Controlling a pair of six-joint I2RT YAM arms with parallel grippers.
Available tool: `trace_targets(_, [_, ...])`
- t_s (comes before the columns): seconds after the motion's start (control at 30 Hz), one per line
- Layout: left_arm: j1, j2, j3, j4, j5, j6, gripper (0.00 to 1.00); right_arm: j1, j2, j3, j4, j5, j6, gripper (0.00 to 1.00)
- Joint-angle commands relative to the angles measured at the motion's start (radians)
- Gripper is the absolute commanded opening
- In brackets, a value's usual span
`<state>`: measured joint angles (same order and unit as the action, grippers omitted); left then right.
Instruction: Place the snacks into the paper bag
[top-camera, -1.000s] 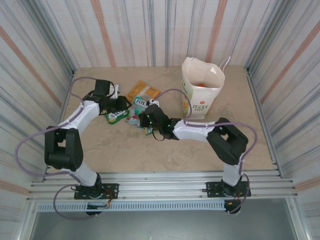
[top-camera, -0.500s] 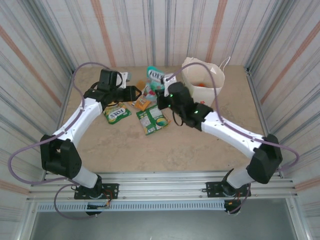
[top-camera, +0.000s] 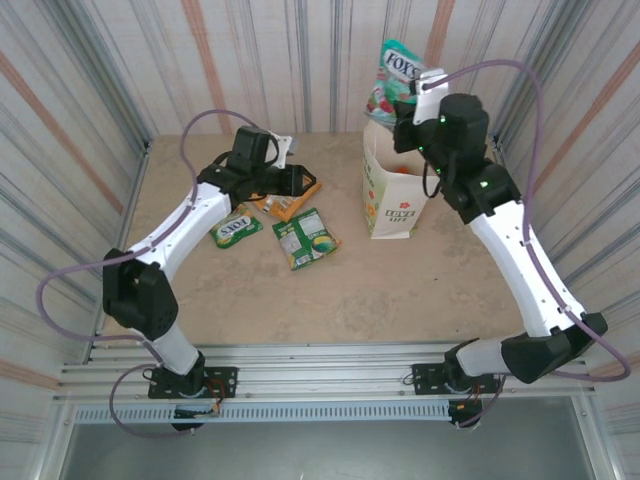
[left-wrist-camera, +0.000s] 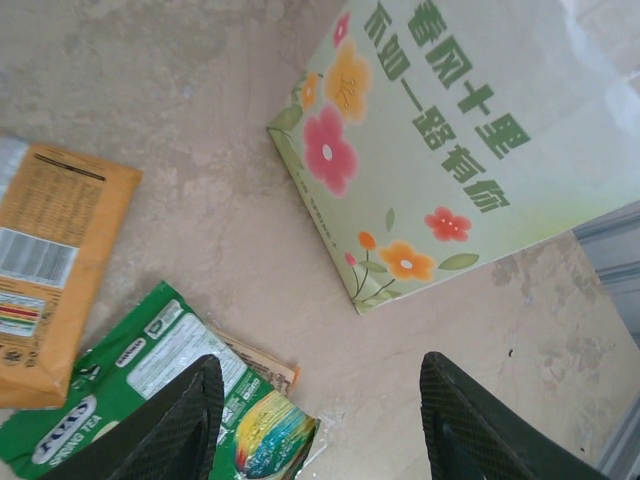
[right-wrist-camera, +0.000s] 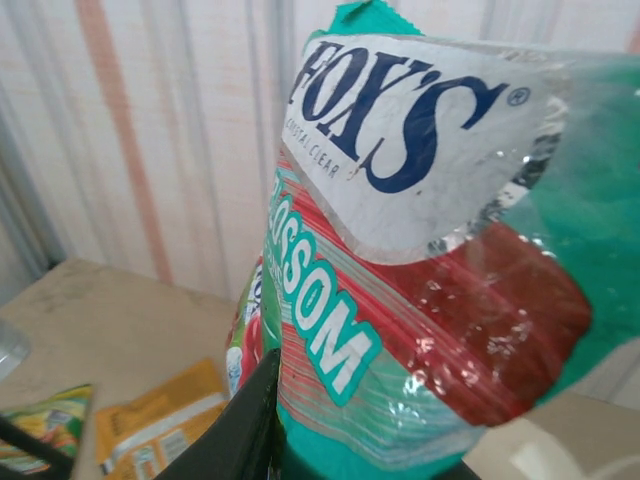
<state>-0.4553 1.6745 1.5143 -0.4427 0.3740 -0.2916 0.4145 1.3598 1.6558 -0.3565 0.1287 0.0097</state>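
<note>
The upright packet is still above the rim of the paper bag. My right gripper will lower it into the opening of the white paper bag (top-camera: 398, 195) and release it.
My right gripper (top-camera: 412, 92) is shut on a teal-and-red FOX'S packet (top-camera: 397, 68), held upright just above the open mouth of the white paper bag (top-camera: 398, 195). In the right wrist view the packet (right-wrist-camera: 420, 250) rises from the gripper (right-wrist-camera: 360, 445), and a green packet and the orange packet (right-wrist-camera: 243, 325) lie on the table at the lower left. My left gripper (top-camera: 303, 183) hangs open above an orange packet (top-camera: 287, 207). Two green packets (top-camera: 307, 238) (top-camera: 232, 228) lie flat on the table. In the left wrist view the gripper (left-wrist-camera: 320, 430) is open over bare table beside a green packet (left-wrist-camera: 150, 385) and the orange packet (left-wrist-camera: 55, 270).
The bag's flowered side (left-wrist-camera: 430, 150) stands right of the left gripper. Something orange-red (top-camera: 402, 170) lies inside the bag. Striped walls (top-camera: 250, 70) close the table on three sides. Bare tabletop (top-camera: 350, 300) lies between the packets and the arm bases.
My right arm has lifted the FOX'S packet from the table's middle, swung right and raised it over the bag. My left gripper has moved right, toward the orange packet.
</note>
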Motion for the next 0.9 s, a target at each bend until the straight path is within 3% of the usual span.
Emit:
trace_targets(0.0, [-0.018, 0.025, 0.053, -0.004, 0.017, 0.014, 0.56, -0.071, 0.003, 0.051, -0.075, -0.081, -0.024, 0.09])
trace_targets(0.27, [-0.033, 0.068, 0.093, -0.019, 0.023, 0.020, 0.56, -0.219, 0.086, 0.074, -0.232, -0.194, 0.049, 0.10])
trace_targets(0.87, [-0.032, 0.102, 0.079, -0.048, 0.015, 0.040, 0.56, -0.223, 0.391, 0.274, -0.505, -0.288, -0.008, 0.13])
